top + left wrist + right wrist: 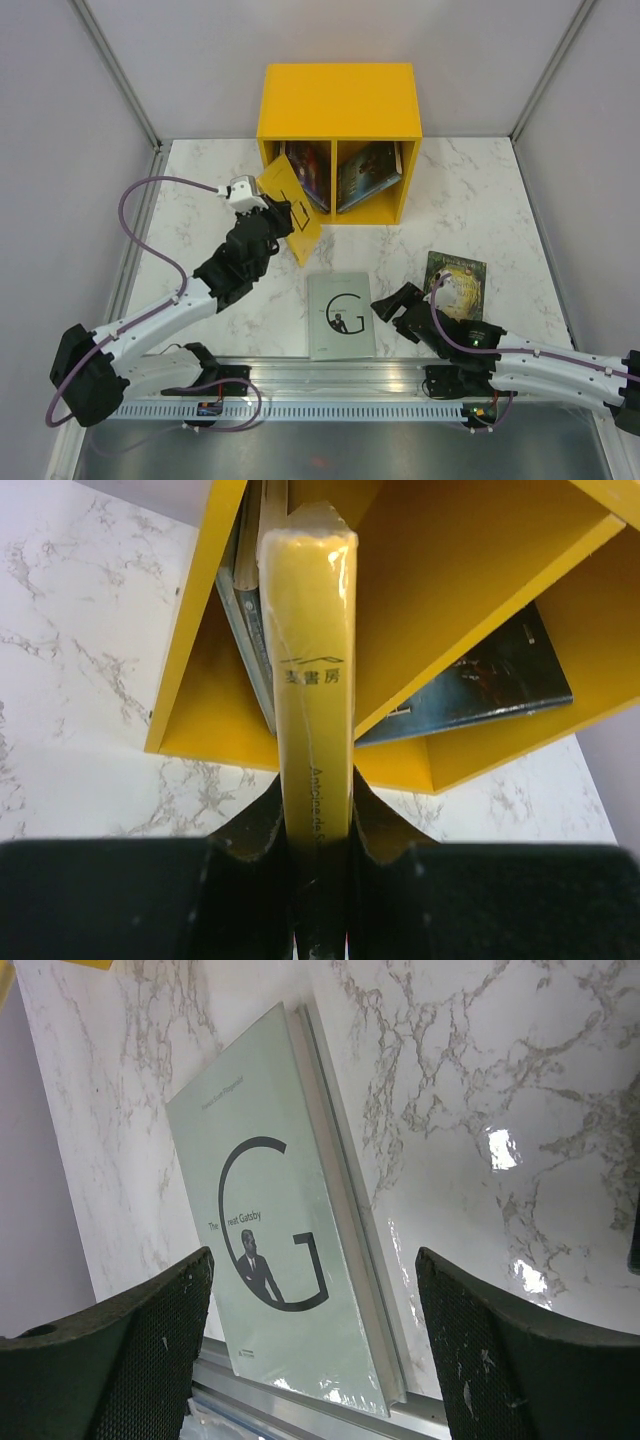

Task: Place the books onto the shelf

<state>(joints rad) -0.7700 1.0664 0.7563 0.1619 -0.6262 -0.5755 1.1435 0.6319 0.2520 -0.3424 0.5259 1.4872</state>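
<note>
My left gripper pushes outward into the free gap [322,160] beside the shelf's divider next and releases the yellow book [292,208], since leaning books fill the shelf section's other side.
My left gripper [262,207] is shut on a yellow book [292,208], holding it upright by its spine at the front of the shelf's [338,100] left compartment. In the left wrist view the yellow book's spine [315,660] points into the shelf [470,570] beside the divider, next to leaning books [250,630]. A dark book [500,680] leans in the right compartment. A pale green book [340,315] and a dark green-gold book [456,284] lie flat on the table. My right gripper [400,305] hovers open between these two, with the pale green book [270,1230] below its fingers [150,1340].
The marble table [480,190] is bounded by grey walls at the sides and back. An aluminium rail [340,375] runs along the near edge, and the pale green book's near edge reaches it. Both arm bases sit on that rail.
</note>
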